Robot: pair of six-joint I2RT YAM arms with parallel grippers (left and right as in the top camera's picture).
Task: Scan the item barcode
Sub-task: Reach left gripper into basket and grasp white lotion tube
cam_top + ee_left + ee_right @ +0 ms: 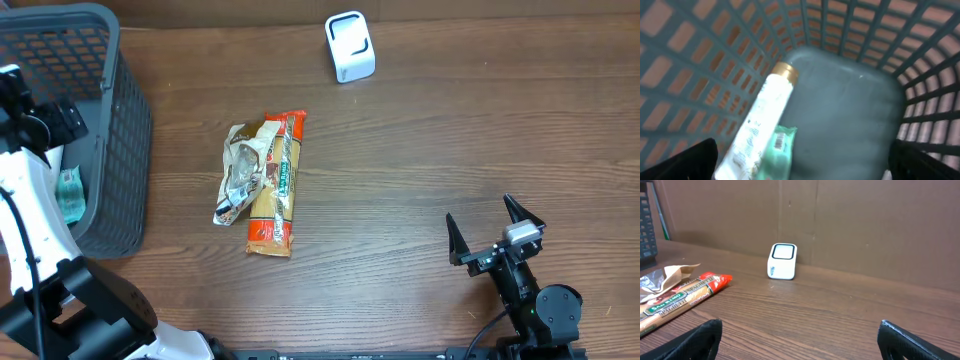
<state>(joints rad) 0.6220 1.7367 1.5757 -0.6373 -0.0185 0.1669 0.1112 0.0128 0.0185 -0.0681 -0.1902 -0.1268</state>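
My left gripper lowers next onto the bottle's white body, since the white bottle lies below and toward the left in the wrist view.
My left gripper hangs open inside the grey basket, above a white bottle with a gold cap and a green packet that shows a barcode. Nothing sits between its fingers. The white barcode scanner stands at the back of the table, also seen as the scanner in the right wrist view. My right gripper rests open and empty near the front right edge, facing the scanner. A spaghetti pack and a crumpled silver-brown bag lie mid-table.
The basket's mesh walls close in round my left gripper on all sides. A cardboard wall stands behind the scanner. Bare wood table lies between the spaghetti pack and my right gripper.
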